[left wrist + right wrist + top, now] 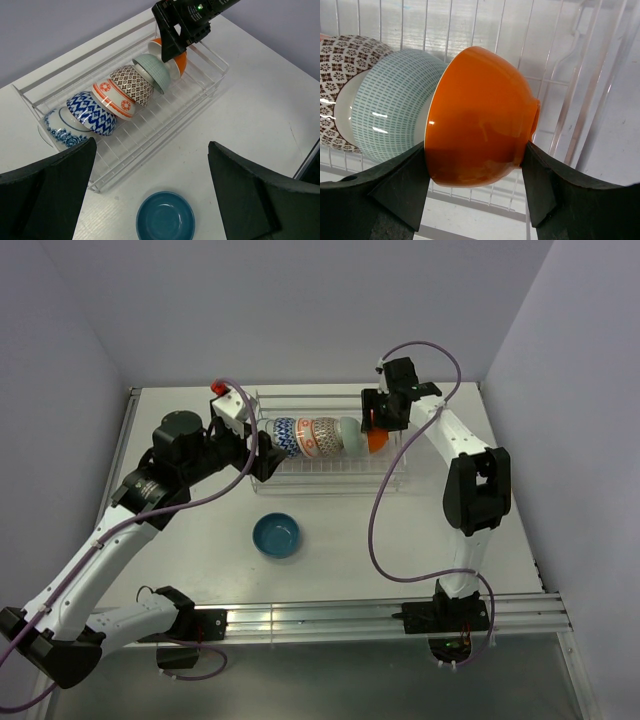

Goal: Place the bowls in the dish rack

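Note:
I will move my left gripper back and down next and turn it onto the teal bowl's near rim (pixel 270 556), because the bowl is below the gripper and nearer my base.
The clear dish rack (pixel 330 476) holds a row of bowls on edge. From the left they are two blue-and-white patterned bowls (pixel 92 112), an orange-red patterned one (pixel 116 97), a grey-brown patterned one (pixel 132 85) and a pale green one (pixel 154 72). My right gripper (pixel 376 426) is shut on a plain orange bowl (pixel 480 115) at the row's right end, inside the rack, with a finger (pixel 405 185) on each side. My left gripper (pixel 150 150) is open and empty, above the table at the rack's left front. A plain white bowl is not in view.
A teal bowl (pixel 276 535) sits upright on the white table in front of the rack and shows below my left fingers in the left wrist view (pixel 165 219). Grey walls enclose the table. The right arm's cable hangs over the table's right side.

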`<state>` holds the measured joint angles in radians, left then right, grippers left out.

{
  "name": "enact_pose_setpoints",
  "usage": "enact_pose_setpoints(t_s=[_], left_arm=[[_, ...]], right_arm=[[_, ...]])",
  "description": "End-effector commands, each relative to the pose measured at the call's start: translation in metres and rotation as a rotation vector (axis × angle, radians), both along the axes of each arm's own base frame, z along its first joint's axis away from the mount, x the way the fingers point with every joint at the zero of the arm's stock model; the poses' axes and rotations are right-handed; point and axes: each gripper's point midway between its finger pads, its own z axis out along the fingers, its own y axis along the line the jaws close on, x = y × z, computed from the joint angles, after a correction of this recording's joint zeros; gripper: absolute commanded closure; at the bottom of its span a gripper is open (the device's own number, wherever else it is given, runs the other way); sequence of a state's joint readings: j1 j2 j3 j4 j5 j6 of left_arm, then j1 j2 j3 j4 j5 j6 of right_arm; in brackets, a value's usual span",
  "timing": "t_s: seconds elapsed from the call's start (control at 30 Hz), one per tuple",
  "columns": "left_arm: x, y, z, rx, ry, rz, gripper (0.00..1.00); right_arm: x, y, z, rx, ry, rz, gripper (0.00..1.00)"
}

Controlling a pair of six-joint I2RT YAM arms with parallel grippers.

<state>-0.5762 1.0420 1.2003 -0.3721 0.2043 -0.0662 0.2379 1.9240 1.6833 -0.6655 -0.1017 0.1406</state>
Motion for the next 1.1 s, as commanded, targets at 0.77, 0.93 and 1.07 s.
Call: enact_pose_setpoints(t_s=[0.77, 0.93, 1.07], left_arm=[[-0.017, 0.008, -0.016, 0.046, -0.003, -0.05, 0.0], [-0.036, 0.01, -0.057, 0.178, 0.023, -0.171, 0.01], [-0.057, 0.017, -0.103, 0.315, 0.083, -0.29, 0.04]], right_arm=[[-0.002, 0.024, 0.068, 0.112, -0.095, 0.052, 0.11], [-0.009, 0.027, 0.101, 0.151, -0.15, 0.072, 0.07], [-0.018, 0.029, 0.125, 0.179, -0.189, 0.086, 0.01]])
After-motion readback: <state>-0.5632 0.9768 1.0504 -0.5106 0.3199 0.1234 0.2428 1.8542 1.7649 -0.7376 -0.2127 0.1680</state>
